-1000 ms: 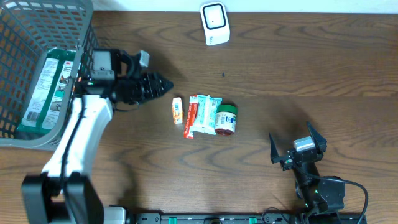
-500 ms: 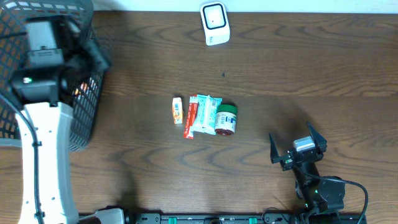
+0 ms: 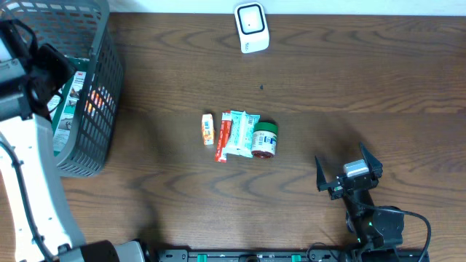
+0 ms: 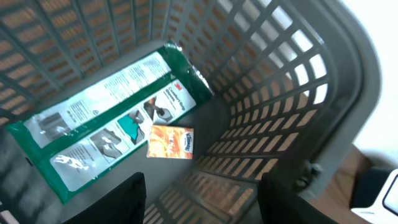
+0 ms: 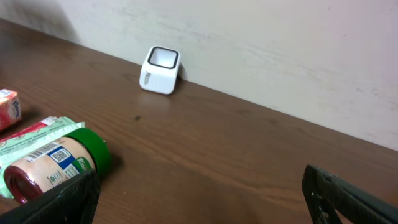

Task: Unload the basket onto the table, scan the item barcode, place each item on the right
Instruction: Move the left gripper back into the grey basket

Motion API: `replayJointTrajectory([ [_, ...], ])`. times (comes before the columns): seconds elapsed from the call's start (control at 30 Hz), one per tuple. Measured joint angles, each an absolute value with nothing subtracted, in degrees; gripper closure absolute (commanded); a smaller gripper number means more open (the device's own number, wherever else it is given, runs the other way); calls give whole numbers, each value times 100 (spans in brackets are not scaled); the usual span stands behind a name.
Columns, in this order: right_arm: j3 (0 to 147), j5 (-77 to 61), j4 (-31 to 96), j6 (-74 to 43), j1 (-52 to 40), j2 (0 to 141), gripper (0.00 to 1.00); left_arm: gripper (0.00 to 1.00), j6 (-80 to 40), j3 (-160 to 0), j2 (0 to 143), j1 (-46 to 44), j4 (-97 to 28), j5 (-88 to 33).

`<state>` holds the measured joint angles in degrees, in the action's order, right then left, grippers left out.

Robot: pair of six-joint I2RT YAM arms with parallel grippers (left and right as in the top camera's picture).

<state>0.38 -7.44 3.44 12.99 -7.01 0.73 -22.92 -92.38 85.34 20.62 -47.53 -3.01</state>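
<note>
My open left gripper should go down next onto the packet's edge (image 4: 153, 143) across from its white label and close, because the small orange packet lies uncovered in the basket (image 4: 292, 93) below.
Several items lie in a row mid-table: a small orange box (image 3: 208, 129), red and teal packets (image 3: 234, 135) and a green-lidded jar (image 3: 264, 140), the jar (image 5: 56, 163) also low left in the right wrist view. The white scanner (image 3: 251, 28) stands at the far edge and shows as the scanner (image 5: 160, 70) by the wall. My left gripper (image 4: 202, 205) hangs open over the grey basket (image 4: 292, 93), nothing between its fingers. Below it lie a green package (image 4: 112, 124) and a small orange packet (image 4: 171, 142). My right gripper (image 3: 348, 177) rests open at the near right, holding nothing.
The basket (image 3: 109, 80) fills the table's far left corner, with my left arm (image 3: 29, 145) rising over it. A pale wall (image 5: 280, 50) runs behind the scanner. Bare wood lies between the row of items and my right gripper.
My left arm has swung from the table beside the basket up and left, over the basket's inside. The right arm and the items on the table have not moved.
</note>
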Motion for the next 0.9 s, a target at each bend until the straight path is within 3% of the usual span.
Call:
replayJointTrajectory([
  [0.9, 38, -744, 344, 1299, -701, 73, 1, 40, -2340, -9233, 10836, 2357, -4130, -285],
])
